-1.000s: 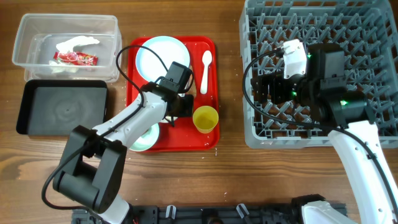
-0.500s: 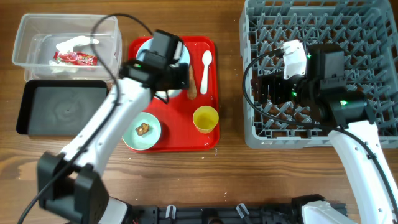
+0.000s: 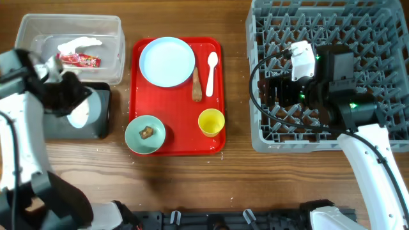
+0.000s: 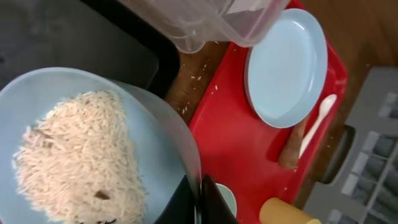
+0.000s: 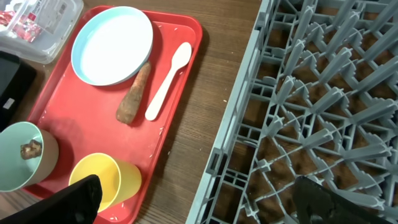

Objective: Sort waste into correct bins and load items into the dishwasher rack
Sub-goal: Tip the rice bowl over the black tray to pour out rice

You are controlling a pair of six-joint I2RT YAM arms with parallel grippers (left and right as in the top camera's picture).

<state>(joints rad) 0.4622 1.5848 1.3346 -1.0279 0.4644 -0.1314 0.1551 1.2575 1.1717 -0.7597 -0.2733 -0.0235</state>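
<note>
Next, my left gripper tilts over the black tray (image 3: 97, 129), as rice still fills the bowl. Then it carries the bowl across and down onto the plate (image 3: 167, 61) to release it.
My left gripper (image 3: 75, 101) is shut on the rim of the whitish bowl (image 3: 80, 115) and holds it over the black tray (image 3: 97, 129). In the left wrist view my fingers (image 4: 200, 198) pinch the bowl's rim, and the bowl (image 4: 155, 118) is full of white rice (image 4: 74, 155). The clear tub (image 3: 70, 20) holds the red-and-white wrapper (image 3: 78, 60) and the white scrap (image 3: 78, 45). The plate (image 3: 167, 61), sausage (image 3: 197, 86), spoon (image 3: 211, 71), yellow cup (image 3: 211, 121) and teal bowl (image 3: 146, 135) with a brown lump sit on the red tray (image 3: 179, 108). My right gripper (image 3: 281, 89) is open and empty over the dishwasher rack (image 3: 377, 38).
In the right wrist view my gripper (image 5: 199, 205) hangs over the rack's left edge (image 5: 230, 155), with the yellow cup (image 5: 106, 177) and spoon (image 5: 168, 81) to its left. A few rice grains lie on the wood beside the red tray (image 4: 249, 143).
My left arm has swung left from the red tray with the whitish bowl, now over the black tray. The teal bowl stays on the red tray. The right arm has not moved.
</note>
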